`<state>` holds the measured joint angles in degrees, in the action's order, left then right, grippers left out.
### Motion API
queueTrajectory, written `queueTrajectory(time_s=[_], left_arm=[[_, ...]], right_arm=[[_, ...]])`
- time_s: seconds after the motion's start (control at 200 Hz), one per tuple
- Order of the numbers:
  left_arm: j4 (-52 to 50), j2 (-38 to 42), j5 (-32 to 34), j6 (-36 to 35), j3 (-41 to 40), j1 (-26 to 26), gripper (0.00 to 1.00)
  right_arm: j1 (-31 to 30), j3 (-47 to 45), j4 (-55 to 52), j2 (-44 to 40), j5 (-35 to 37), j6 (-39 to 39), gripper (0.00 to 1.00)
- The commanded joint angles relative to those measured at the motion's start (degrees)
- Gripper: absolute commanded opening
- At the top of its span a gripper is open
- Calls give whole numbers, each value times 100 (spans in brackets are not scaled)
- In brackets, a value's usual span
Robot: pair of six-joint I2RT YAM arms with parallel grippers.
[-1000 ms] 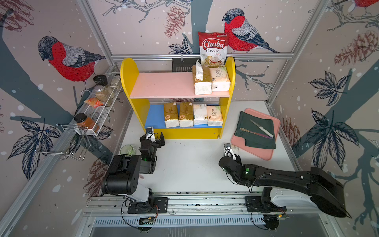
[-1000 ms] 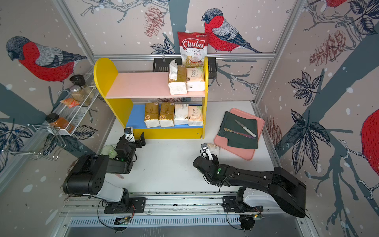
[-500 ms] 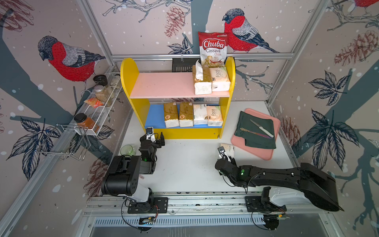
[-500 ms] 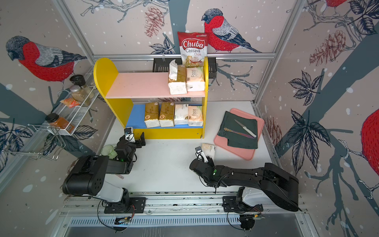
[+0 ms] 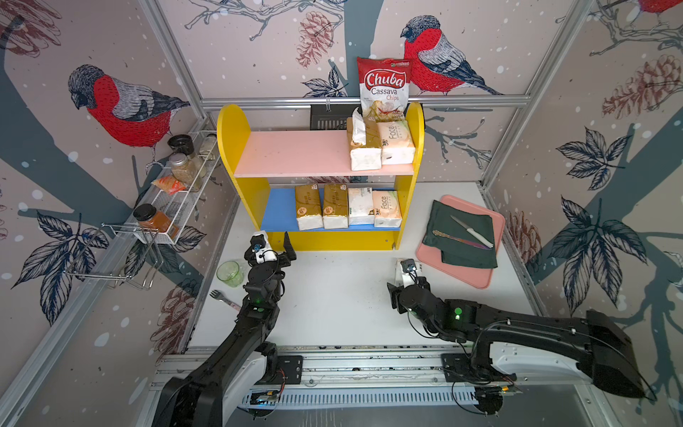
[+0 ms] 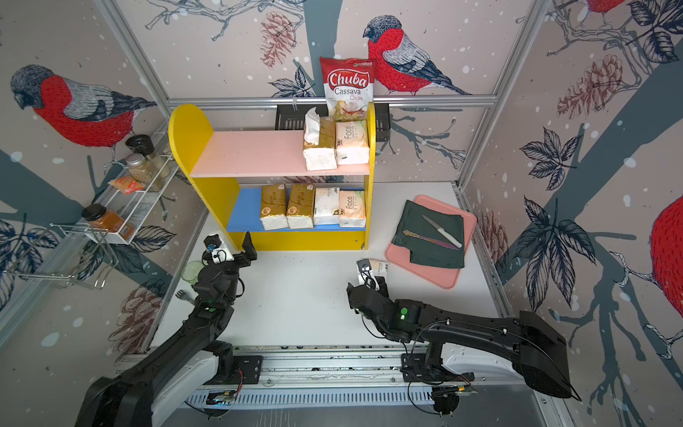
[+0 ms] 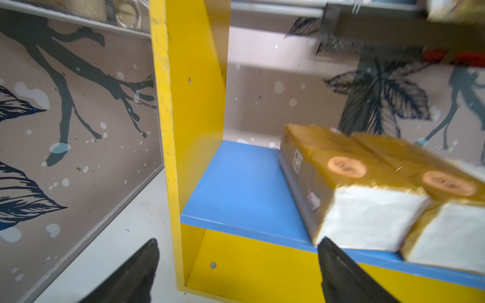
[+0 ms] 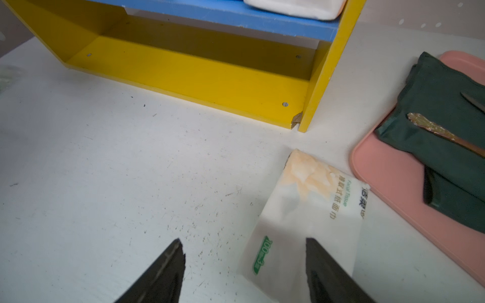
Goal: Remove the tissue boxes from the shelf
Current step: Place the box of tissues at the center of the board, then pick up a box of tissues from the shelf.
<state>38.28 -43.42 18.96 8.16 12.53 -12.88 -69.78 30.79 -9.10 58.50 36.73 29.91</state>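
Note:
The empty left part of the pink board leaves that side of the gold tissue pack clear. My left gripper will next rise and reach outward over the pink board to close on the gold tissue pack's near corner.
The shelf has yellow sides. Its pink upper board holds a gold tissue pack and a "Face" pack. On the blue lower board stand two gold packs, a white pack and a "Face" pack. My left gripper is open at the shelf's lower left corner, just left of the nearest gold pack. Another white pack lies flat on the table. My right gripper is open over its near end, with one finger above it.
A pink tray with a green cloth, a knife and a spoon lies right of the shelf, close to the loose pack. A green cup and a fork lie by my left arm. A wire spice rack hangs at the left. A Chuba bag hangs behind.
My right gripper has opened and let go of the white pack, which now lies on the table beside the tray. My left arm has changed pose and its gripper has risen in front of the shelf.

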Motion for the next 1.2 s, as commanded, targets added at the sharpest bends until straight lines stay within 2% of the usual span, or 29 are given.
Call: queueTrajectory(time_s=[0.0,0.09,0.195,0.425,0.515,0.695,0.905,1.06,1.191], left_arm=[[-1888,864,424,749,405,-478,90],[-2877,1245,563,1075,1188,-1023,88],[-3582,935,169,1470,2390,-1442,88],[-4278,-1162,-1798,2186,5419,-1539,87],[-4290,-1814,-2078,2223,6301,-1542,87],[-4040,-2833,-2330,2234,7344,-1542,86],[-3959,-3975,-2764,2391,8255,-1533,77],[-3922,-4471,-2766,2417,8596,-1502,66],[-3816,-4690,-2844,2523,8599,-1463,50]], right_arm=[[109,68,-72,-236,123,21,80],[410,103,22,-396,-99,-61,83],[816,128,170,-493,-431,-196,84],[1287,404,225,-439,-753,-380,84],[1367,454,224,-457,-799,-415,84],[1519,489,260,-487,-963,-433,84],[1677,567,259,-480,-1100,-534,84],[1778,596,214,-507,-1172,-574,84],[1850,556,223,-533,-1239,-600,84]])
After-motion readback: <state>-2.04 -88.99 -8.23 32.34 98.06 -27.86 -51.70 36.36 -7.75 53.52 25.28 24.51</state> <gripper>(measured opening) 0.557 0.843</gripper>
